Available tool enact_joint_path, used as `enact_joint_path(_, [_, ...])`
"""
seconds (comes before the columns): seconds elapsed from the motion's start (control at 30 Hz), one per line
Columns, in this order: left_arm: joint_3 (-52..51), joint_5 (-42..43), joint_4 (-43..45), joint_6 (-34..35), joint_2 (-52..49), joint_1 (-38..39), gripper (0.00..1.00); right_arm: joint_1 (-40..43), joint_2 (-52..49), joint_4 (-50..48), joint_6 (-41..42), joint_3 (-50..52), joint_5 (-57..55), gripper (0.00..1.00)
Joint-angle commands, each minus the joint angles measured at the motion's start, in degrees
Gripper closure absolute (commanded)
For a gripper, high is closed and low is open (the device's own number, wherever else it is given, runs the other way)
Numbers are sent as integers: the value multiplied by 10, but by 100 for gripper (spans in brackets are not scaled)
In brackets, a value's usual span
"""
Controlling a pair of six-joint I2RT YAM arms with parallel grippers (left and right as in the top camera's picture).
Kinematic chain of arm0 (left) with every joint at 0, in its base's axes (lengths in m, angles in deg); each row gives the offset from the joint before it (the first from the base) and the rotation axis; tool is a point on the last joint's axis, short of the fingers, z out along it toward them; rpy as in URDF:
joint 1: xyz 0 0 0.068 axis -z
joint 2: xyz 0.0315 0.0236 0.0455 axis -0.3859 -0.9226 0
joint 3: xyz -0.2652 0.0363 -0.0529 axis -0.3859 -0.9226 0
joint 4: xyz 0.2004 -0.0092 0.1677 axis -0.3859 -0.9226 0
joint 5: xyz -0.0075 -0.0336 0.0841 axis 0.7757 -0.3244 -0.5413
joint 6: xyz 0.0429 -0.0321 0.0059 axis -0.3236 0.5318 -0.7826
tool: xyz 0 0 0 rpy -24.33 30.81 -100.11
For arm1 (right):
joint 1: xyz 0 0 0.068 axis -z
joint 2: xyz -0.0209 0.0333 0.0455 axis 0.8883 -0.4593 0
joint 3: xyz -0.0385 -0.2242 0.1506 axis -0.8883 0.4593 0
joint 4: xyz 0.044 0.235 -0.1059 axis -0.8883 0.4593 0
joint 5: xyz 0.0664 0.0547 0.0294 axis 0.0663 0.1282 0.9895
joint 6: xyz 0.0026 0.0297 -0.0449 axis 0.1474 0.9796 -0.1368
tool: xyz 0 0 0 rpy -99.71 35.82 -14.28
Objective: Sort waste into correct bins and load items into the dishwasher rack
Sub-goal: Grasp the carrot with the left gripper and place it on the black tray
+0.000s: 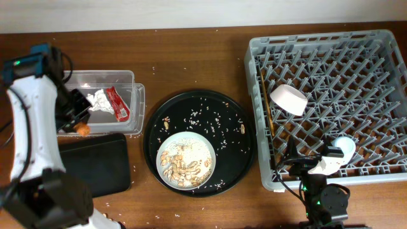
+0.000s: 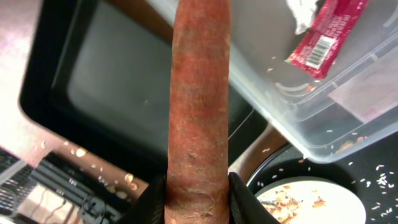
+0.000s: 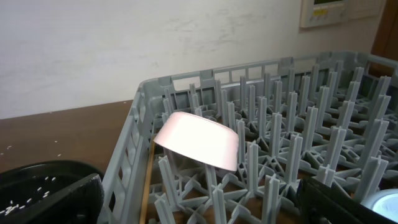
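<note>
The shallow black tray (image 2: 121, 99) is below my left gripper and further back. My left gripper should next move back and down over it to let go of the carrot piece (image 2: 199, 93).
My left gripper (image 1: 80, 124) is shut on the orange carrot piece (image 2: 199, 93), holding it above the near edge of the clear tub (image 1: 130, 79) and the shallow black tray (image 1: 95, 164). The tub holds the white tissue (image 1: 98, 98) and the red wrapper (image 1: 118, 104). The plate (image 1: 186, 160) with beige scraps sits on the round black tray (image 1: 236, 137). The dishwasher rack (image 1: 381, 70) holds the pinkish bowl (image 1: 288, 98), the chopsticks (image 1: 266, 117) and the light-blue cup (image 1: 344, 147). My right gripper (image 1: 311, 166) is open and empty over the rack's front edge.
Rice grains lie scattered on the round black tray and the brown table. In the right wrist view the bowl (image 3: 199, 146) lies tilted on the rack's pegs (image 3: 280, 112), with a chopstick (image 3: 148, 180) along the rack's left wall.
</note>
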Motion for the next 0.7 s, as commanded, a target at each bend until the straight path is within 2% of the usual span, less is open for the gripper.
enact_joint_path(0.0, [-93,-64,6,80,70,-26,99,3,4,0,-2,5,-5,2])
enact_joint_path(0.13, [-246,-50,103,134,120,-59,99,3,4,0,-2,5,-5,2])
enact_joint_path(0.33, [-409,-24,277,163,123,-101,98,3,4,0,-2,5,-5,2])
enact_joint_path(0.37, [-426,-19,302,163,123,-101,87,3,4,0,-2,5,-5,2])
enact_joint_path(0.4, [-430,-12,308,163,123,-101,70,3,4,0,-2,5,-5,2])
enact_joint_path(0.43, [-429,5,311,163,123,-101,35,3,4,0,-2,5,-5,2])
enact_joint_path(0.47, [-423,29,310,162,125,-101,21,3,4,0,-2,5,-5,2])
enact_joint_path(0.6, [-368,132,305,88,142,-95,14,3,4,0,-2,5,-5,2])
enact_joint_path(0.63, [-354,140,299,81,148,-87,9,3,4,0,-2,5,-5,2])
enact_joint_path(0.67, [-335,139,288,80,157,-74,8,3,4,0,-2,5,-5,2])
